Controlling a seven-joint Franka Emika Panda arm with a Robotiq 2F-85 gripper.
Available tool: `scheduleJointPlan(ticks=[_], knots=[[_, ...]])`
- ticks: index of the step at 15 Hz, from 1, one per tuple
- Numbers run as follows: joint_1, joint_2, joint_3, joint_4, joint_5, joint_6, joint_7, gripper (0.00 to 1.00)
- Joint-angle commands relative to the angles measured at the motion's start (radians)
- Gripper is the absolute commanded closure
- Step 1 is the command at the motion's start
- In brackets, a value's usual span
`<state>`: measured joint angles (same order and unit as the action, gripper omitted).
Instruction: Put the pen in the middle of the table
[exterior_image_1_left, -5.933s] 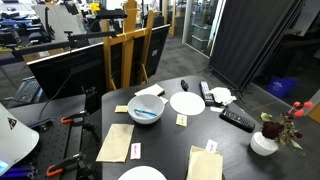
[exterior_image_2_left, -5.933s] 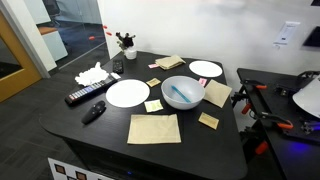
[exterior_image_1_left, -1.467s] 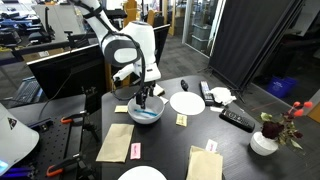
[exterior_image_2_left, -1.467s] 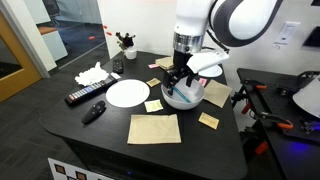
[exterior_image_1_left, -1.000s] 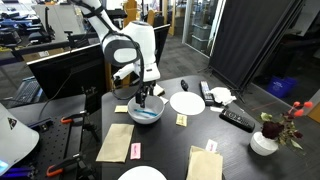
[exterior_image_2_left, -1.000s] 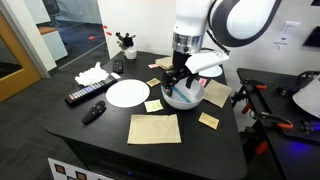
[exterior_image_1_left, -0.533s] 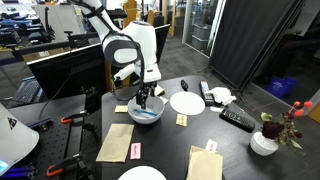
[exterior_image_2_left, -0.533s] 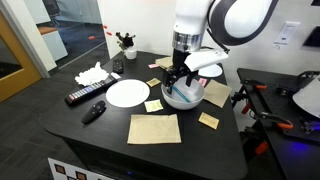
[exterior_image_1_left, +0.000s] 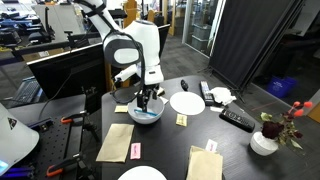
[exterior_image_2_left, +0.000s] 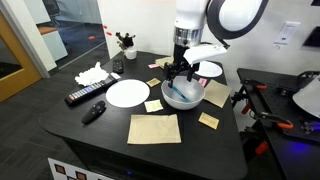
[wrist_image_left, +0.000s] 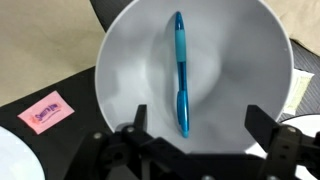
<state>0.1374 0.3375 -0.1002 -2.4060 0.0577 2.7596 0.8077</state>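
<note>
My gripper should go down into the white bowl and close on the near end of the blue pen (exterior_image_1_left: 152, 113), because that end is right below the gap between its open fingers.
The blue pen (wrist_image_left: 180, 70) lies lengthwise in the white bowl (wrist_image_left: 120, 60), seen from above in the wrist view. My gripper (wrist_image_left: 198, 115) is open and empty, its two fingers spread to either side of the pen's near end, above it. In both exterior views the gripper (exterior_image_1_left: 147, 99) (exterior_image_2_left: 183, 72) hangs over the bowl (exterior_image_1_left: 146, 113) (exterior_image_2_left: 182, 97), which stands on the dark table (exterior_image_1_left: 165, 135) (exterior_image_2_left: 110, 125). The pen shows in the exterior views.
A white plate (exterior_image_1_left: 186, 102) (exterior_image_2_left: 127, 92) lies beside the bowl, and another (exterior_image_2_left: 207, 69) behind it. Black remotes (exterior_image_1_left: 237, 120) (exterior_image_2_left: 85, 96), brown napkins (exterior_image_2_left: 153, 128) (exterior_image_1_left: 115, 142), yellow notes (exterior_image_2_left: 153, 105), a pink packet (wrist_image_left: 45, 112) and a flower vase (exterior_image_1_left: 265, 140) also sit on the table.
My gripper has come down above the bowl and turned slightly. The pen stays in the bowl.
</note>
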Motion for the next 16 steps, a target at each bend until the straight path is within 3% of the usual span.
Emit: scheduleJointPlan(ticks=[1,14,15,16], knots=[[-0.023,0.013,0.019,0.005,0.031,-0.011,-0.049,0.00],[-0.058,0.107,0.034,0.042,0.123,0.008,-0.179,0.00],[-0.055,0.115,0.032,0.047,0.124,0.006,-0.180,0.08],[-0.052,0.122,0.031,0.053,0.123,0.006,-0.180,0.26]])
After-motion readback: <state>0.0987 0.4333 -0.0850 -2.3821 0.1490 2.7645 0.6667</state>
